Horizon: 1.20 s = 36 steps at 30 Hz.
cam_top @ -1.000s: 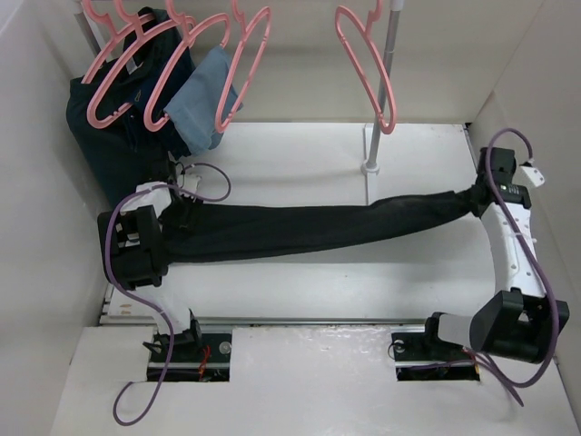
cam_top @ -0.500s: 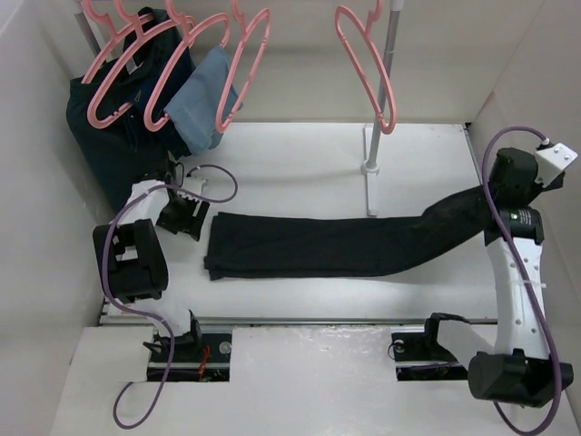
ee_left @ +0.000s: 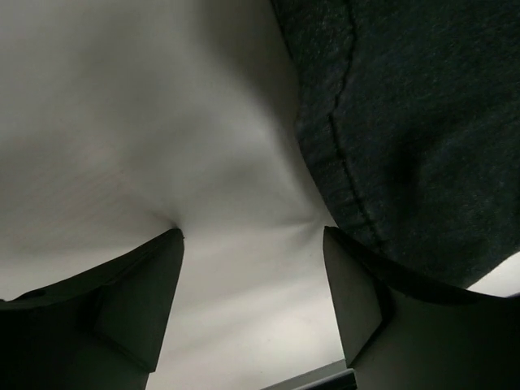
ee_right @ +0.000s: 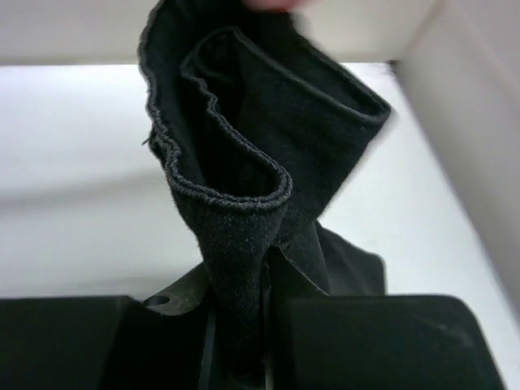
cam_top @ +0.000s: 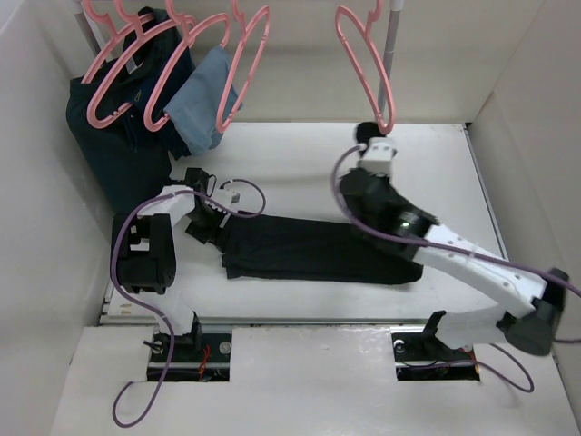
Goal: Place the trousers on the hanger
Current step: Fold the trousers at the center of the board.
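My right gripper should move the trousers' hem to the left in the top view and down onto the trousers' other end (cam_top: 241, 247). It should let go of the hem there, because that end lies flat.
The black trousers (cam_top: 300, 254) lie across the middle of the table, their right end doubled back. My right gripper (cam_top: 357, 187) is shut on that end and holds it up over the trousers. In the right wrist view the bunched hem (ee_right: 236, 162) rises from between the shut fingers, with the gripper (ee_right: 264, 325) below it. My left gripper (cam_top: 211, 227) is open at the trousers' left end. In the left wrist view it (ee_left: 252, 237) has bare table between the fingers and the trousers (ee_left: 406, 122) just beyond the right finger. The empty pink hanger (cam_top: 368, 68) hangs at the back, above the right gripper.
Several pink hangers (cam_top: 241, 68) hang at the back left, with a dark navy garment (cam_top: 118, 145) and a light-blue cloth (cam_top: 204, 100). The rail's pole (cam_top: 391, 36) stands behind the right arm. White walls enclose the table on the left, back and right.
My right arm swung from the far right to the middle, carrying the trousers' end and folding them over. My left gripper let go of the left end, which slid right; the gripper followed.
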{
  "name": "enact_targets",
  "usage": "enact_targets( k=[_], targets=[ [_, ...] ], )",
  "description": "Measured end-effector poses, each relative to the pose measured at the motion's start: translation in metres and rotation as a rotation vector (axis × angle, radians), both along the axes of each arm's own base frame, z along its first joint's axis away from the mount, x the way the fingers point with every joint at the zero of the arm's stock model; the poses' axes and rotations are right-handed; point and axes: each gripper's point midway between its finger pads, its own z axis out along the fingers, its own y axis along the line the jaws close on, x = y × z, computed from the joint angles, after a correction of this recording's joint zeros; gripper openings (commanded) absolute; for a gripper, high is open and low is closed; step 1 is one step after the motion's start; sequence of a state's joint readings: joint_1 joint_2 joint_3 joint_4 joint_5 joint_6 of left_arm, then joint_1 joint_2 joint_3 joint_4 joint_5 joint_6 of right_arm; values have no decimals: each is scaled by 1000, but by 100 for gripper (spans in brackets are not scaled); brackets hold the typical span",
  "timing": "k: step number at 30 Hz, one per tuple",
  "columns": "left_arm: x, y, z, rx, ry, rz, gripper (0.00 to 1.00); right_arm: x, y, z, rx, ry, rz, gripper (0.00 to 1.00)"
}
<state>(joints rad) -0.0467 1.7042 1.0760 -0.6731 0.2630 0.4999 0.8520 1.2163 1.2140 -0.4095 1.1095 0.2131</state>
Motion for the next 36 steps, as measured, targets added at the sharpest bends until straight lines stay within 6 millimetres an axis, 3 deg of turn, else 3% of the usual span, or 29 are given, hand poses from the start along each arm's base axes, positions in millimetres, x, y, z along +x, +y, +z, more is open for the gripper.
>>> enact_targets(
  k=[2, 5, 8, 12, 15, 19, 23, 29, 33, 36],
  targets=[
    [-2, -1, -6, 4, 16, 2, 63, -4, 53, -6, 6, -2, 68, 0],
    [-1, -2, -7, 1, 9, 4, 63, -9, 115, -19, 51, -6, 134, 0],
    [-1, -2, -7, 2, 4, 5, 63, -7, 160, -39, 100, 15, 170, 0],
    [-1, -1, -7, 2, -5, 7, 63, 8, 205, -77, 109, 54, 169, 0],
    [0, 0, -8, -1, -10, 14, 63, 8, 229, -117, 57, 101, 182, 0],
    [0, 1, -8, -15, -11, 31, 63, -19, 253, -149, 14, 161, 269, 0],
    [1, 2, -8, -31, -10, 46, 63, -37, 271, -149, 13, 167, 343, 0],
    [2, 1, -7, -49, -7, 61, 63, -41, 291, -146, 3, 174, 435, 0],
    [3, 2, -7, -67, 5, 79, 63, -46, 307, -164, -35, 222, 524, 0],
    [3, 1, -7, -71, 10, 81, 54, -56, 317, -180, -106, 242, 583, 0]
  ],
)
